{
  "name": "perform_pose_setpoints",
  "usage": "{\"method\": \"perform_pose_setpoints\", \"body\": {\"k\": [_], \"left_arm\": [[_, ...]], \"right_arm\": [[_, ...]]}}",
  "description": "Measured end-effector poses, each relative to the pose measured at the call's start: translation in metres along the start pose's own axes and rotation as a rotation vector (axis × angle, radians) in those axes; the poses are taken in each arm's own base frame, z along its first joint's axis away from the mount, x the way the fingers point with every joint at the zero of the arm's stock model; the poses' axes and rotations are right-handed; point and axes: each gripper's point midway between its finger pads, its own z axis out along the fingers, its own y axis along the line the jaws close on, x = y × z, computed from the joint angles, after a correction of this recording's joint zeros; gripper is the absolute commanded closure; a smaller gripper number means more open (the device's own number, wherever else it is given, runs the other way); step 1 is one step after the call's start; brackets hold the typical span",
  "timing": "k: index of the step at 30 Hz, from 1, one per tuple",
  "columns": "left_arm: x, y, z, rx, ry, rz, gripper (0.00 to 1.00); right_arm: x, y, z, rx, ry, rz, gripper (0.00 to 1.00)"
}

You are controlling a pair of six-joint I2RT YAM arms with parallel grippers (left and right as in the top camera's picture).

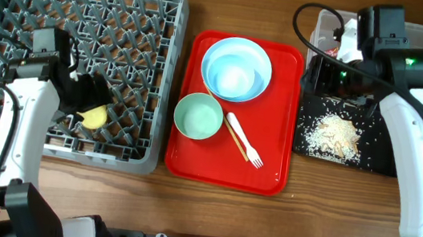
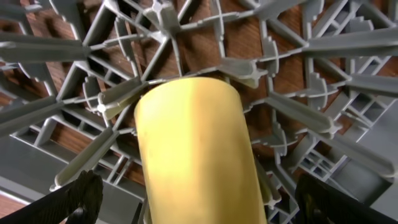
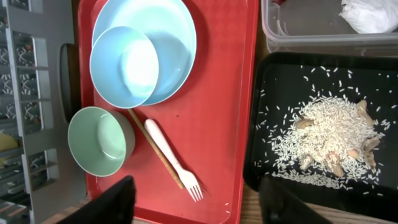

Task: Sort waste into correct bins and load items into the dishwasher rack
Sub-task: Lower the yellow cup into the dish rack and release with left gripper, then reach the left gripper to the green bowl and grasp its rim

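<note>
My left gripper rises out of the rack next and comes down over the red tray onto the small green bowl's rim (image 1: pixel 217 103), since the bowl stands apart.
The grey dishwasher rack (image 1: pixel 0 129) stands at the left. My left gripper (image 1: pixel 85 96) is inside it, open, its fingers (image 2: pixel 205 202) either side of a yellow cup-like item (image 2: pixel 193 149) lying on the pegs, with gaps on both sides. On the red tray (image 1: pixel 269 174) a pale blue bowl (image 3: pixel 124 65) sits in a pale blue plate (image 3: pixel 177 37), with a small green bowl (image 3: pixel 99 140), a white fork (image 3: pixel 174 158) and a chopstick (image 3: pixel 146 137). My right gripper (image 3: pixel 199 202) is open and empty above the black tray, by the clear tub. Rice scraps (image 3: pixel 329 134) lie in the black tray (image 3: pixel 273 74). A white tissue (image 3: pixel 370 14) is in the clear tub (image 3: pixel 298 34).
The rack's grey wall (image 3: pixel 37 93) borders the red tray's left edge. My right arm (image 1: pixel 413 119) reaches over the black tray and the tub. Bare wooden table (image 1: pixel 184 212) runs along the front. The red wrapper is not clearly visible.
</note>
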Motion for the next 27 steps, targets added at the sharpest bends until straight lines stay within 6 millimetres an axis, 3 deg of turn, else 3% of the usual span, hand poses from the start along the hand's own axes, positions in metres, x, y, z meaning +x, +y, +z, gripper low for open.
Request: {"method": "perform_pose_setpoints", "body": {"k": [5,9,11,17,20,22,24,27], "left_arm": [[-0.031,-0.019,-0.031,0.09,-0.111,0.003,0.0],[-0.045,-0.058,-0.072,0.232,-0.251,0.072,0.0],[-0.033,-0.088,-0.084,0.293,-0.262,0.155,0.0],[0.016,-0.163,-0.09,0.402,-0.221,0.391,0.0],[0.04,-0.199,-0.088,0.447,-0.205,0.5,0.06],[0.064,-0.233,-0.08,0.483,-0.186,0.598,0.12],[0.08,-0.25,-0.069,0.488,-0.157,0.652,0.17],[0.114,-0.269,-0.034,0.451,-0.06,0.739,0.26]], "right_arm": [[0.0,-0.001,0.0,0.003,-0.001,-0.013,0.26],[-0.002,-0.007,-0.001,0.009,-0.006,0.022,0.26],[-0.006,-0.019,-0.003,0.019,-0.015,0.075,0.25],[-0.016,-0.063,-0.013,0.054,-0.049,0.238,0.24],[-0.016,-0.067,-0.014,0.057,-0.05,0.255,0.24],[-0.015,-0.066,-0.013,0.057,-0.047,0.256,0.24],[-0.014,-0.066,-0.013,0.058,-0.043,0.258,0.24],[-0.013,-0.066,-0.013,0.054,-0.039,0.261,0.24]]}}
